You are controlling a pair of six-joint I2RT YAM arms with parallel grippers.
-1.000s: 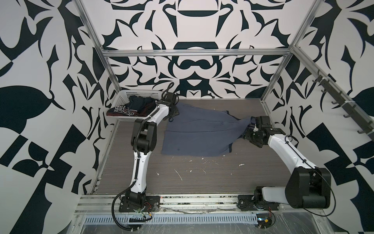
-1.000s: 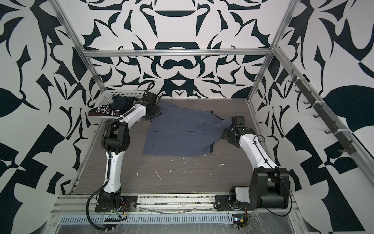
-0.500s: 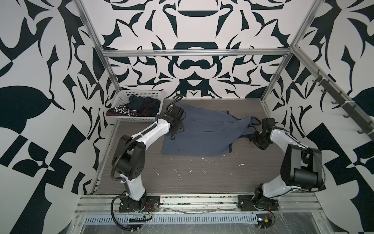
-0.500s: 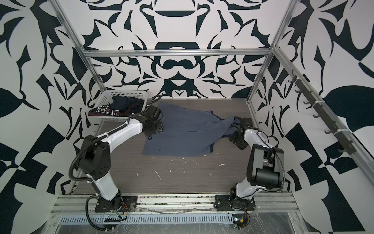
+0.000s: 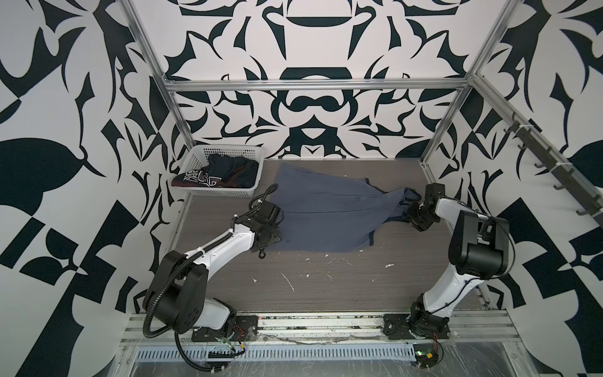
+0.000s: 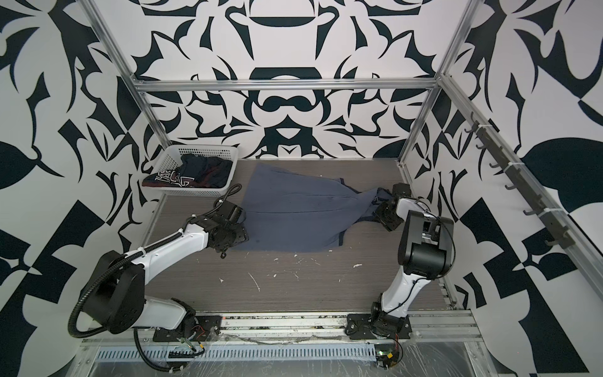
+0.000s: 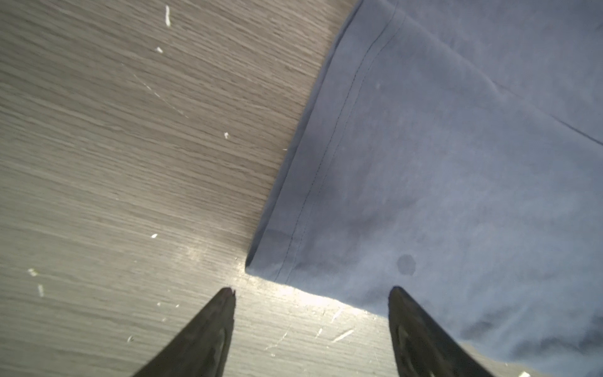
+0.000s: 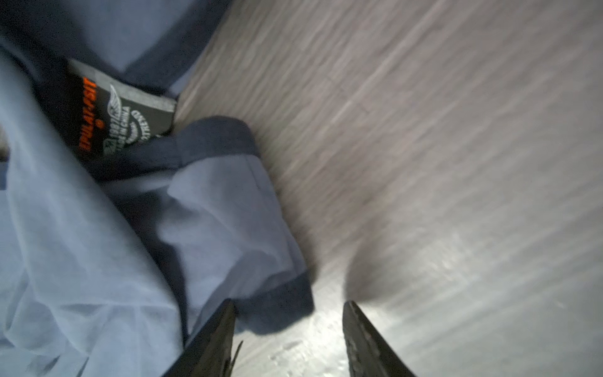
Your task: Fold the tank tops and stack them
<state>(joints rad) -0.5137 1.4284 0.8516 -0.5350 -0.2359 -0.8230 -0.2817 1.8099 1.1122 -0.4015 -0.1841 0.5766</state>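
The left gripper moves down onto the grey-blue tank top's near hem corner (image 5: 275,248) (image 7: 279,265) next. It lies flat just below the open fingers, which already straddle cloth and bare table.
The slate grey-blue tank top (image 5: 329,212) (image 6: 293,212) lies spread flat on the wood table in both top views, its navy-trimmed straps bunched at the right. The dark navy tank top (image 5: 225,173) (image 6: 199,173) is crumpled in the basket. My left gripper (image 5: 277,236) (image 7: 313,290) is open at the near-left hem corner (image 7: 257,261), one finger over cloth, the other over bare table. My right gripper (image 5: 409,215) (image 8: 288,305) is open low at a strap end (image 8: 277,310), which lies just ahead of its tips, unclasped. A dark neck label (image 8: 111,120) shows.
The white perforated basket (image 5: 228,151) stands at the back left corner. White flecks (image 5: 288,282) dot the table's front half. Metal frame posts (image 5: 437,143) bound the back corners, a hook rail (image 5: 554,173) runs along the right wall, and the arm bases sit on the front rail (image 5: 326,321).
My left gripper has come from beside the basket along the left hem toward the front corner. My right gripper stays by the straps with narrower jaws, its elbow folded up.
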